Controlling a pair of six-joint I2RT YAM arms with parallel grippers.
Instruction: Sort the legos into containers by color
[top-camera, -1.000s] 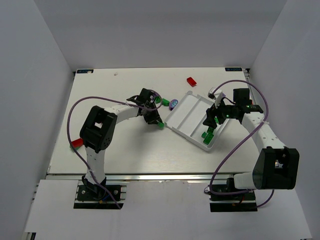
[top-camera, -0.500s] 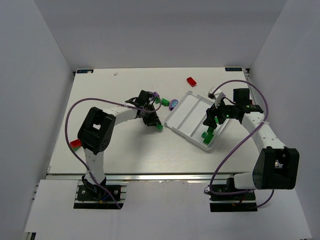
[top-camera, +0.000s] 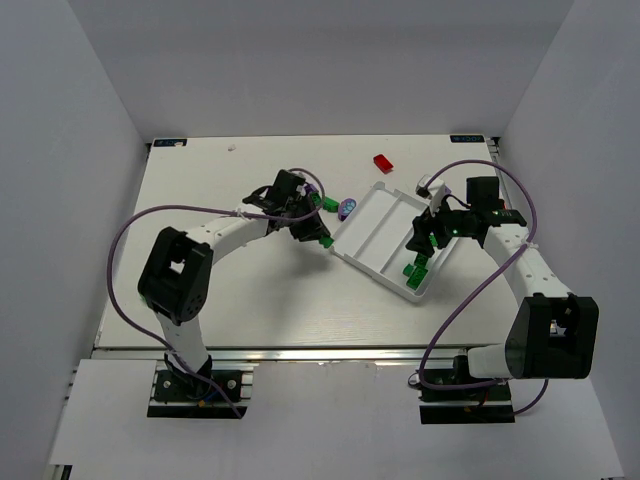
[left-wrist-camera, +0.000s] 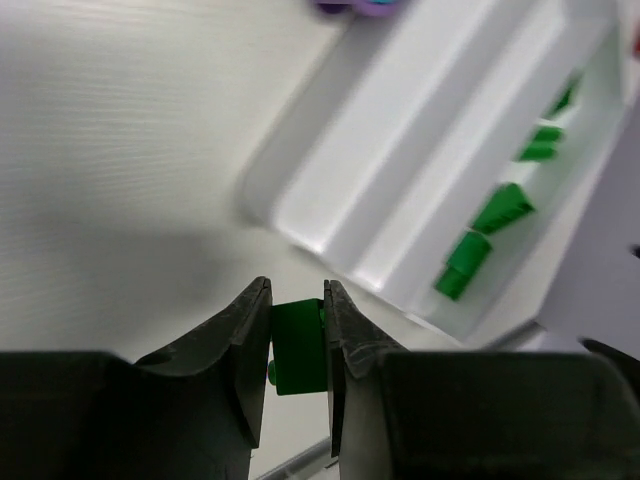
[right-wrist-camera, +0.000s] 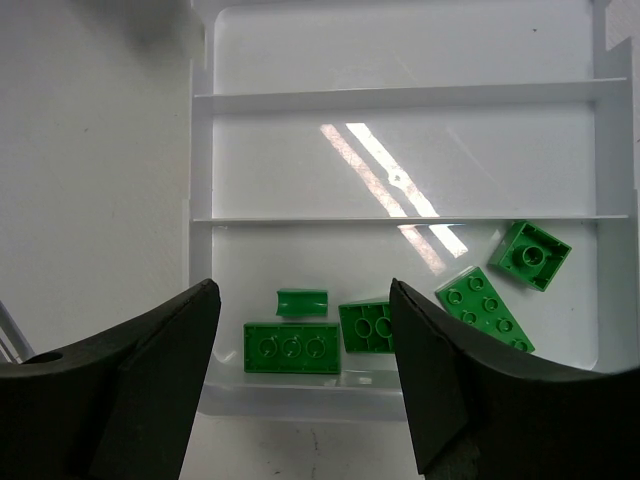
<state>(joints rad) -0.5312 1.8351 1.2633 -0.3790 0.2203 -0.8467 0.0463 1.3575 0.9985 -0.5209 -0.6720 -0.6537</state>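
I will next bring my left gripper across the tray's bare containers, to the right in the top view, over the green legos, because its small lego has the same color as them.
My left gripper is shut on a small green lego, held above the table just off the left corner of the white tray. The tray's three long containers lie ahead in the left wrist view; the farthest one holds green legos. My right gripper hovers open over that container, nothing between its fingers. Several green legos lie in the tray's nearest container; the other two show bare.
On the table behind the tray lie a red lego, a green lego and a purple piece. White walls enclose the table on three sides. Purple cables loop off both arms.
The left gripper closed on the green lego and carried it up and right toward the tray's left corner; its elbow swung left. The right arm stayed put.
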